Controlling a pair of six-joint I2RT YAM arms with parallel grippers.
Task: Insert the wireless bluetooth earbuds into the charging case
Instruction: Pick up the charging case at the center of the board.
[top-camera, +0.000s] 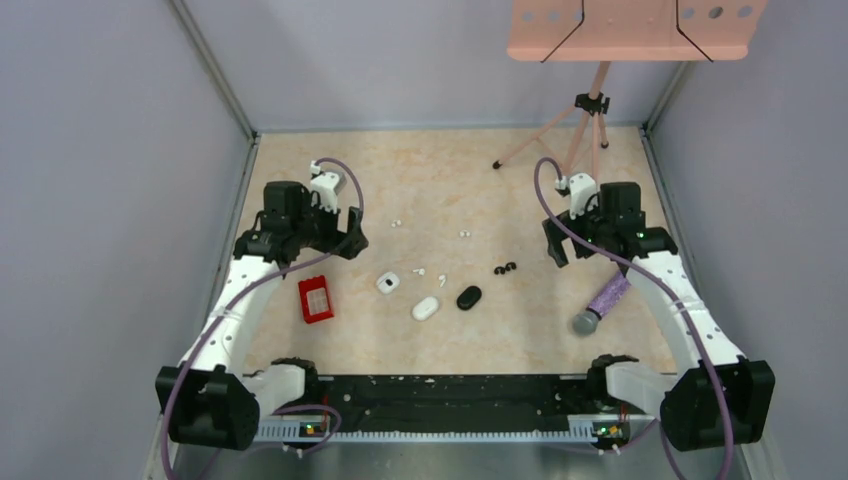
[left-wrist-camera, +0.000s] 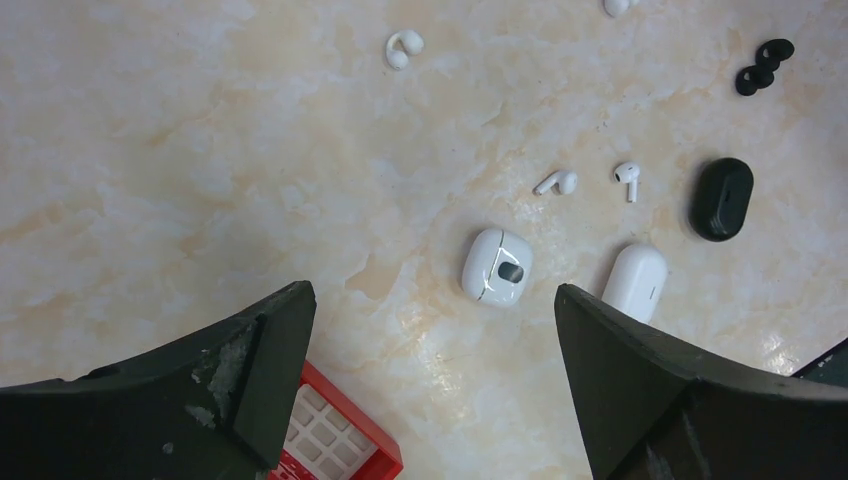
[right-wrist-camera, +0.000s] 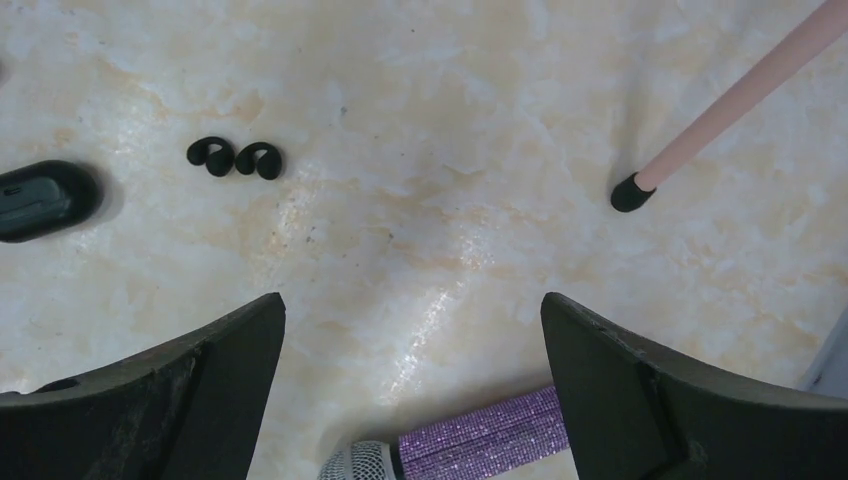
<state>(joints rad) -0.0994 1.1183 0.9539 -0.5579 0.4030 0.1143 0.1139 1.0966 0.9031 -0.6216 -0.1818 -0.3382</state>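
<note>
My right gripper crosses left in the top view next, turning, and goes down onto the far end of the case. The oval white case (top-camera: 426, 308) lies to the left of it.
Three closed charging cases lie mid-table: a square white case (top-camera: 388, 283) (left-wrist-camera: 497, 266), an oval white case (top-camera: 426, 308) (left-wrist-camera: 635, 282) and a black case (top-camera: 469, 297) (left-wrist-camera: 721, 198) (right-wrist-camera: 40, 198). Two white stemmed earbuds (left-wrist-camera: 556, 182) (left-wrist-camera: 627, 176) lie just beyond the white cases. Another white earbud pair (left-wrist-camera: 404, 47) lies farther off. The black earbud pair (top-camera: 505, 268) (left-wrist-camera: 763, 64) (right-wrist-camera: 235, 157) lies right of the black case. My left gripper (top-camera: 350, 238) (left-wrist-camera: 432, 295) hovers open and empty left of the cases. My right gripper (top-camera: 553, 245) (right-wrist-camera: 412, 298) hovers open and empty right of the black pair.
A red box (top-camera: 316, 299) (left-wrist-camera: 335, 445) lies under the left gripper's near side. A purple glitter microphone (top-camera: 603, 303) (right-wrist-camera: 470, 445) lies below the right gripper. A pink tripod (top-camera: 590, 110) stands at the back right, one foot (right-wrist-camera: 632, 192) near the right gripper. Grey walls enclose the table.
</note>
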